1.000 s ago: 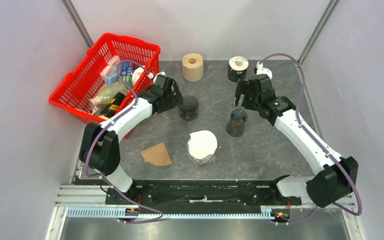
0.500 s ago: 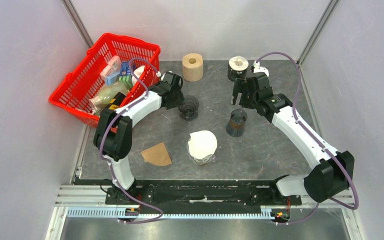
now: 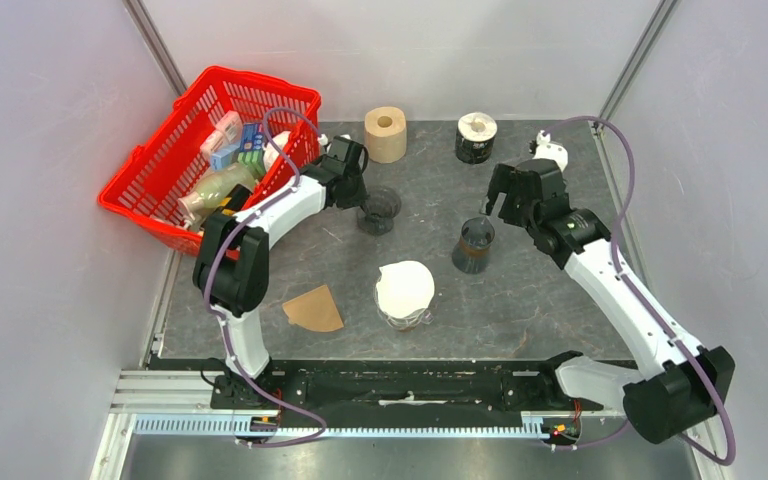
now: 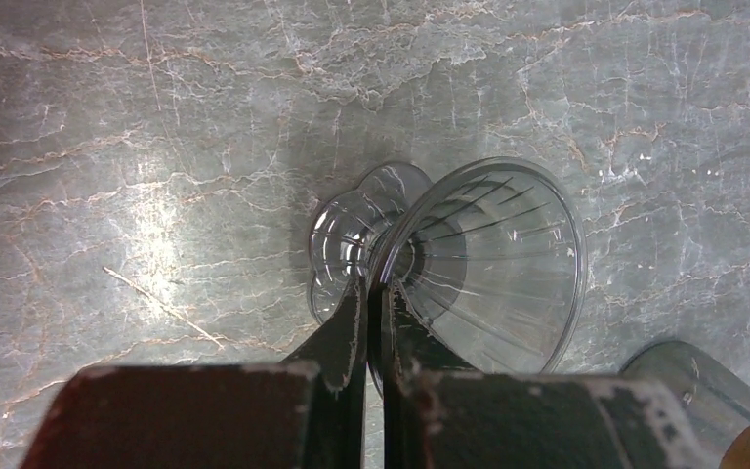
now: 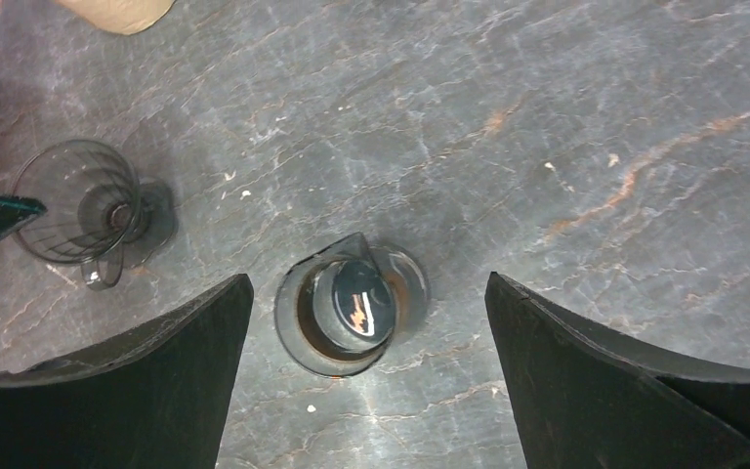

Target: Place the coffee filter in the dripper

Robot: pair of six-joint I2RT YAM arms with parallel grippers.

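The dripper (image 4: 493,259) goes up and across to the right in the top view in my left gripper next, then comes free on top of the carafe's opening.
The clear ribbed dripper (image 4: 493,259) stands at the table's middle back (image 3: 381,209) and leans over, its base showing beside the cone. My left gripper (image 4: 375,285) is shut on the dripper's near rim, one finger inside the cone and one outside. A brown coffee filter (image 3: 313,309) lies flat on the table near the front left, away from both grippers. My right gripper (image 5: 368,283) is open and hangs above a dark glass carafe (image 5: 352,313), touching nothing. In the right wrist view the dripper (image 5: 73,200) is at the left edge.
A red basket (image 3: 215,150) full of groceries sits at the back left, close to the left arm. A paper roll (image 3: 385,133) and a dark can (image 3: 476,137) line the back. A white-topped bundle (image 3: 405,291) sits front centre.
My left gripper has gone from open to shut on the dripper's rim, and the dripper has shifted slightly. The right arm has moved slightly to the right, still above the carafe.
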